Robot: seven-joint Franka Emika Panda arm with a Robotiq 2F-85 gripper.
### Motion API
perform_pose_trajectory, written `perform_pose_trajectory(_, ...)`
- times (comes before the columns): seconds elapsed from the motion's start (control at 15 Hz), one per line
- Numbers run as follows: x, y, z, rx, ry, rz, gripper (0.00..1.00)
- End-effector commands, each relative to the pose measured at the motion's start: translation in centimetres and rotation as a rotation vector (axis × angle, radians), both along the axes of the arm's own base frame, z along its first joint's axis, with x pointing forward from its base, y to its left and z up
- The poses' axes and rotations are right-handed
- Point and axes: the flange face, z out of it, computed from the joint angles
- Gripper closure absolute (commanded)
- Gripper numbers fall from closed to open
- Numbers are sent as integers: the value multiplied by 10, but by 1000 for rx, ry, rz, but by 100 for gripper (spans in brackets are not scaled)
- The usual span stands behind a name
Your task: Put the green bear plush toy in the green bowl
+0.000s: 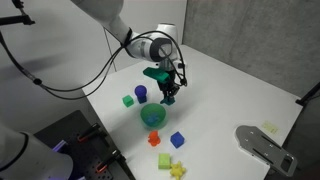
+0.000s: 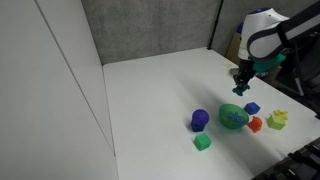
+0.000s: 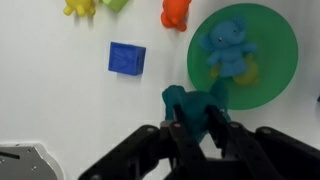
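The toy in my gripper will move across the green bowl's rim next, toward the blue figure. Then the toy will go down slightly before my gripper opens.
My gripper [image 3: 197, 122] is shut on the green bear plush toy [image 3: 188, 102], a dark teal lumpy toy held between the fingers. In the wrist view the toy hangs just beside the rim of the green bowl [image 3: 270, 60], which holds a blue figure on a yellow patch. In both exterior views the gripper [image 1: 168, 97] [image 2: 241, 90] holds the toy [image 1: 169, 97] [image 2: 241, 89] in the air above the table, close to the green bowl [image 1: 152, 116] [image 2: 234, 117] and a little behind it.
A purple ball on a blue base [image 1: 140, 94] [image 2: 199, 120] and a bright green cube [image 1: 127, 100] [image 2: 202, 142] sit near the bowl. A blue block [image 1: 177, 139] [image 3: 126, 57], an orange toy [image 1: 153, 139] [image 3: 176, 12] and yellow toys [image 1: 177, 168] [image 3: 78, 6] lie nearby. A grey device [image 1: 262, 145] sits at the table edge.
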Motion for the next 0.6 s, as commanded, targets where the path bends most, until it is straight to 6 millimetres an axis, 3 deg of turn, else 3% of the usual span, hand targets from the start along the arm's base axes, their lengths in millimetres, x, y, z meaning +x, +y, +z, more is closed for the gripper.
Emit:
perform_pose_trajectory(0.0,-39,16,-11,-11,48,0,90)
perform_pose_trajectory(0.2,-57,32,-30,17,55,12,90)
perform_pose_trajectory(0.53,-66,47,-54,40,21,38,90)
